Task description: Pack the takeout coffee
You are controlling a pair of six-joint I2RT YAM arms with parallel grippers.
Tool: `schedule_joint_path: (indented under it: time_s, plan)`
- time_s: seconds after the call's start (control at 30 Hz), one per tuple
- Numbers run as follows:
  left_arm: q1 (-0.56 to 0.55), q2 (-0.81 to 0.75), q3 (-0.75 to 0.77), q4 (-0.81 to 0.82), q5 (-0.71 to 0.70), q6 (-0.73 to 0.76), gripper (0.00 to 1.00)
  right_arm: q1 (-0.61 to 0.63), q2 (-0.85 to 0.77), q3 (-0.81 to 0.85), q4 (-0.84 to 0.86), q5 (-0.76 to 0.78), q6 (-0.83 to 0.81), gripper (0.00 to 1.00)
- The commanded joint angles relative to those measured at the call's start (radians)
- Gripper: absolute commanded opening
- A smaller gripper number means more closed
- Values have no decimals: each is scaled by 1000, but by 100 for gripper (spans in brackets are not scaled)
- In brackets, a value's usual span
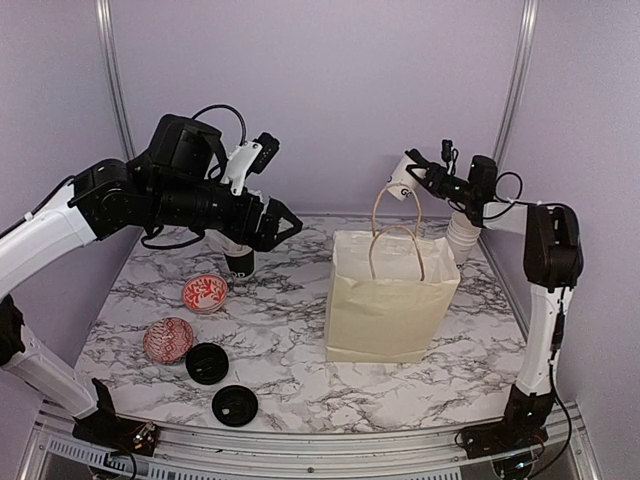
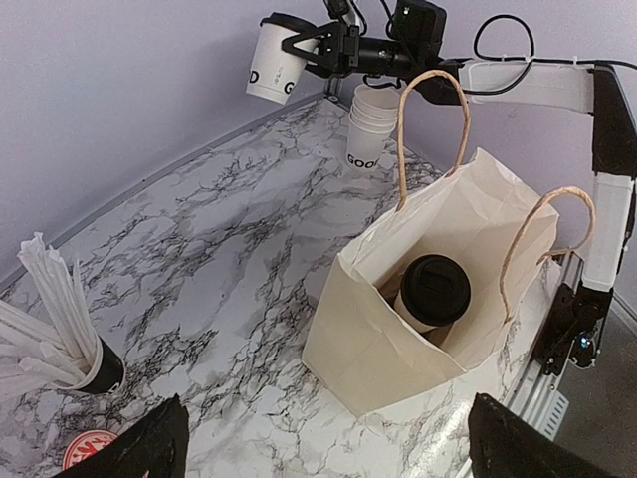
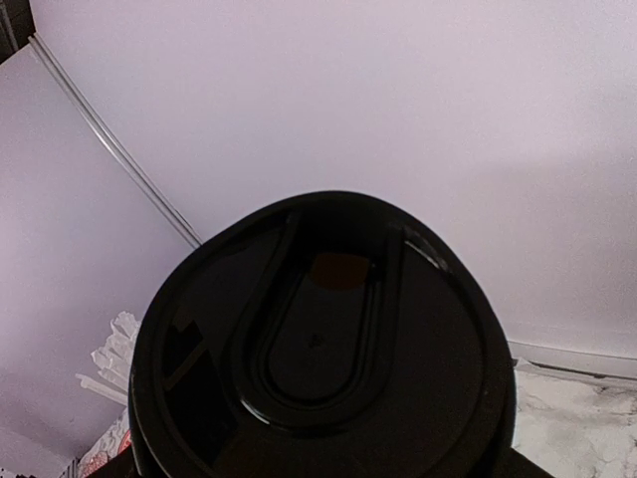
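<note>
My right gripper swings back past the bag next and levels the cup. Then it lowers the cup onto the tabletop beside the loose lids and releases it, because that spot is clear.
A cream paper bag with two loop handles stands open right of centre. In the left wrist view, one white takeout coffee cup with a black lid stands inside the bag. My right gripper is shut on a second lidded white cup and holds it tilted in the air behind and above the bag; this cup also shows in the left wrist view. Its black lid fills the right wrist view and hides the fingers. My left gripper is open and empty, high over the table's left.
A black cup of white sticks stands under my left gripper. Two red-patterned bowls and two loose black lids lie at the front left. A stack of lidless white cups stands behind the bag.
</note>
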State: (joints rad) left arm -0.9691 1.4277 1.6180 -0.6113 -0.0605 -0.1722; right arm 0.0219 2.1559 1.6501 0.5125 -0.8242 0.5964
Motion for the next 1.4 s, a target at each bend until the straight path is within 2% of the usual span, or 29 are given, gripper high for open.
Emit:
schedule_joint_path:
  time_s: [0.0, 0.2, 0.47, 0.63, 1.0, 1.2, 1.37]
  plan:
    - [-8, -76, -65, 40, -6, 4, 99, 62, -87, -8, 39, -3, -12, 49]
    - [-9, -131, -106, 37, -65, 22, 99, 118, -92, -7, 22, 17, -48, 49]
    - [-10, -170, -148, 38, -44, -13, 99, 223, -102, 186, -232, 78, -293, 49]
    - [-9, -214, -168, 36, -96, -7, 99, 273, -178, 250, -370, 111, -404, 49]
    - [-9, -355, -170, -40, -348, 14, 99, 575, -437, 102, -674, 237, -720, 50]
    - [-9, -431, -205, -45, -366, 9, 99, 728, -489, 27, -771, 265, -727, 51]
    - [-10, -442, -236, -44, -352, 9, 99, 863, -491, -86, -783, 332, -766, 51]
